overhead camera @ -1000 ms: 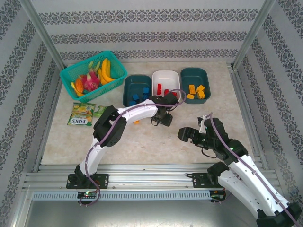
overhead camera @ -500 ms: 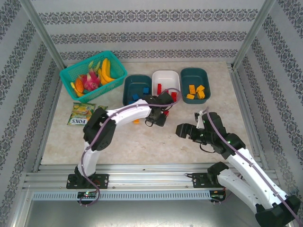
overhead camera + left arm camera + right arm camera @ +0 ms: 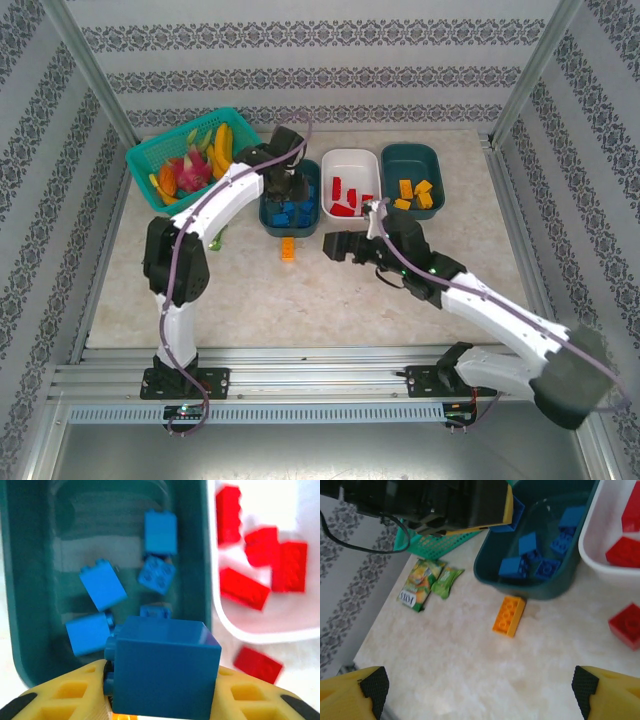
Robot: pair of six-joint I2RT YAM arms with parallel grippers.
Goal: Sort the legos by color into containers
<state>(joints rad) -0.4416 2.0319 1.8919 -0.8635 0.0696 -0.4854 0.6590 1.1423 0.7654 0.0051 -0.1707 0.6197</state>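
Observation:
The blue legos' container has the bare far part of its bottom below and outward of my left gripper. My left gripper needs to lower outward into the container next and release the matching blue lego.
My left gripper is shut on a blue lego and hangs over the left dark teal container, which holds several blue legos. From above, that gripper sits over the same container. The white container holds red legos; the right teal container holds orange ones. My right gripper stands open above bare table. An orange lego lies just before the left teal container. A red lego lies on the table by the white container.
A bright teal mesh basket of toy fruit stands at the back left. Snack packets lie on the table left of the containers. Aluminium rails run along the table's near edge, and patterned walls close the sides.
My left arm has carried the blue lego from mid-table back over the left teal container. My right arm has reached forward and left to the table's middle, jaws wide.

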